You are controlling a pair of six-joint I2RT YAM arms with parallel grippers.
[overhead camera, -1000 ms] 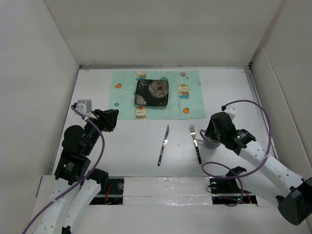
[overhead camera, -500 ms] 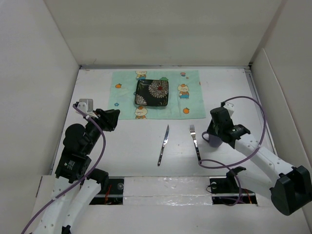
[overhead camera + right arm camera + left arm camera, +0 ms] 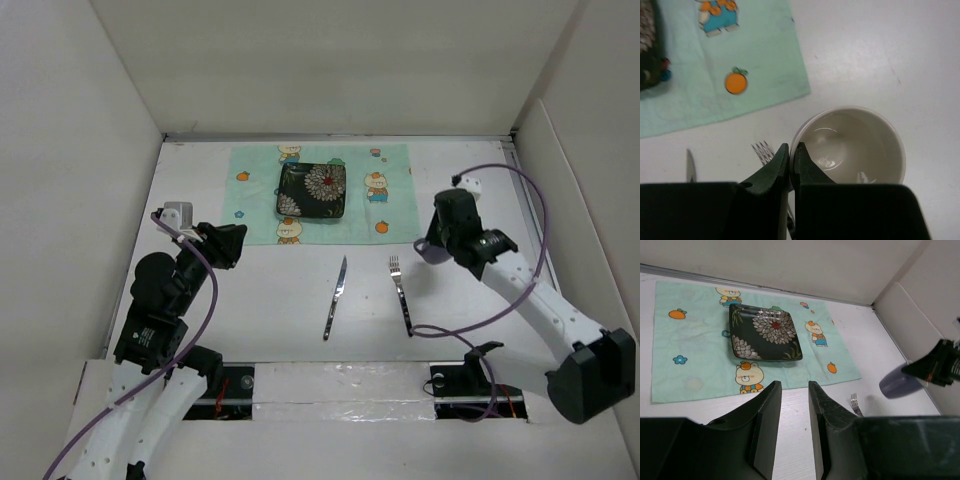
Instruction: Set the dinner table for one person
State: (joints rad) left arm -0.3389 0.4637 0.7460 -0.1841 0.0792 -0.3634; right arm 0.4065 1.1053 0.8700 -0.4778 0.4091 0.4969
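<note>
My right gripper needs to carry the cup [image 3: 429, 251] outward and to the left in the top view to the mat's clear far corner, then lower it and release it.
My right gripper [image 3: 791, 154] is shut on the rim of a purple cup [image 3: 852, 145] with a white inside, one finger inside the rim and one outside. In the top view the cup [image 3: 429, 251] hangs just above the dinner table [image 3: 260, 295], right of the fork [image 3: 400, 292] and off the mat's near right corner. A knife [image 3: 335, 297] lies left of the fork. A dark floral square plate [image 3: 312, 190] sits on the mint-green mat [image 3: 390, 205]. My left gripper [image 3: 228, 243] hovers open near the mat's left front corner, with nothing between its fingers [image 3: 771, 425].
White walls enclose the table at the back and on both sides. A purple cable loops round each arm. In the left wrist view the cup [image 3: 897, 383] and the right gripper [image 3: 940, 367] show at the far right, right of the fork tines [image 3: 855, 404].
My right gripper has shut on the cup's rim and carried it off the table, from beside the fork's handle toward the back. The left arm has stayed put.
</note>
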